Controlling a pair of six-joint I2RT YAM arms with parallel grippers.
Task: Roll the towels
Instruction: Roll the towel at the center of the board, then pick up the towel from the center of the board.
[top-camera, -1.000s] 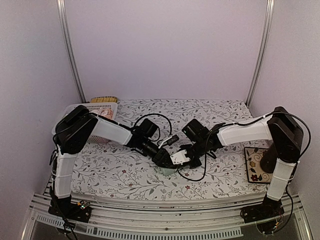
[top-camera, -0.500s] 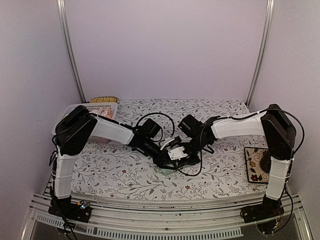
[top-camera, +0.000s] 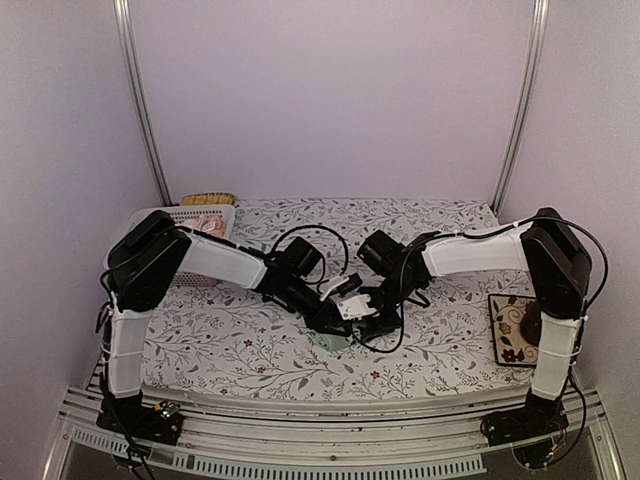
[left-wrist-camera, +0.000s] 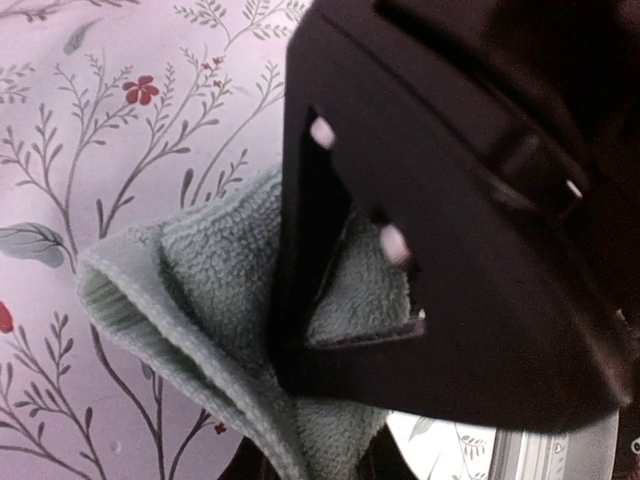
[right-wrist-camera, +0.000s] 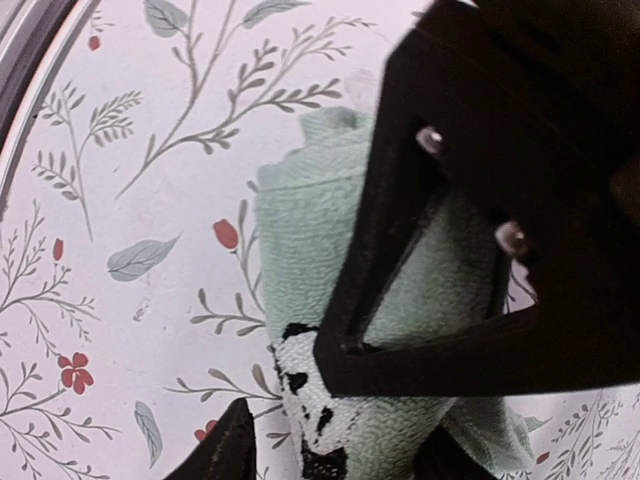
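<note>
Next, my left gripper lifts, carries and releases the roll inside the basket holding a towel (top-camera: 198, 222), which stands outward of the gripper, to its left in the top view.
The mint green towel (top-camera: 337, 342) lies bunched and partly rolled at the table's middle front, where both grippers meet. My left gripper (top-camera: 333, 326) is shut on a thick fold of the towel (left-wrist-camera: 200, 280), which fills the gap between its fingers (left-wrist-camera: 250, 462). My right gripper (right-wrist-camera: 330, 455) stands open around the roll (right-wrist-camera: 310, 220); its left finger (right-wrist-camera: 215, 450) is clear of the cloth. A dark-and-white mark (right-wrist-camera: 310, 400) shows on the roll's near end. The orange-salmon towel (top-camera: 212, 227) lies in the basket at the back left.
The white lattice basket (top-camera: 160, 215) stands at the back left with a yellowish object (top-camera: 208, 199) behind it. A patterned square mat (top-camera: 515, 330) lies by the right arm's base. A floral cloth (top-camera: 450, 360) covers the table.
My left gripper has closed on the mint towel. My right gripper has let go and opened around the roll. The right arm swung a little to the left.
</note>
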